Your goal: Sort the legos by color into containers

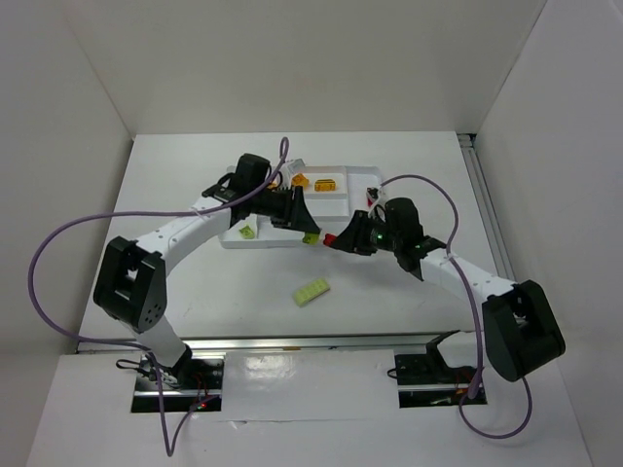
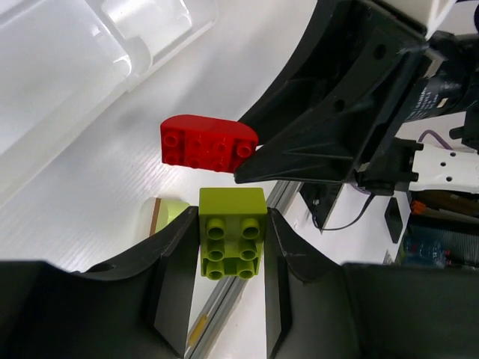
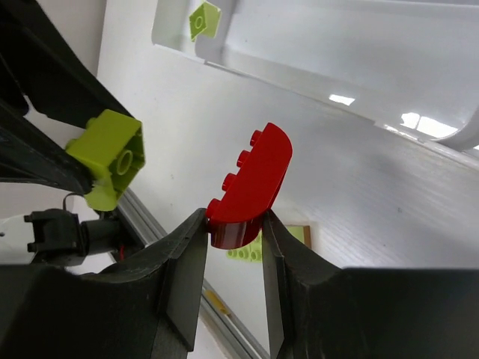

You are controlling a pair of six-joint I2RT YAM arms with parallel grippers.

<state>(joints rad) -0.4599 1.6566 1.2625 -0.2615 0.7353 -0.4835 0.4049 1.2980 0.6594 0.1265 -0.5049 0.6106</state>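
The left gripper will next move outward and down and let go of the green brick in the tray's middle section (image 1: 329, 207), which lies outward below it, because yellow-orange bricks fill the back.
My left gripper (image 1: 308, 232) (image 2: 232, 247) is shut on a light green brick (image 2: 232, 232), held above the table just in front of the white tray (image 1: 346, 202). My right gripper (image 1: 341, 239) (image 3: 233, 228) is shut on a red brick with a curved side (image 3: 254, 183) (image 2: 208, 143), right next to the green brick (image 3: 111, 155) but apart from it. The tray holds two yellow-orange bricks (image 1: 326, 184) in a back section and a small green brick (image 1: 246, 232) (image 3: 203, 19) at its front left corner.
A flat light green plate (image 1: 311, 292) (image 3: 296, 238) lies on the table in front of the tray, below both grippers. The tray's near rim (image 2: 161, 45) lies close behind the grippers. White walls stand at the back and both sides.
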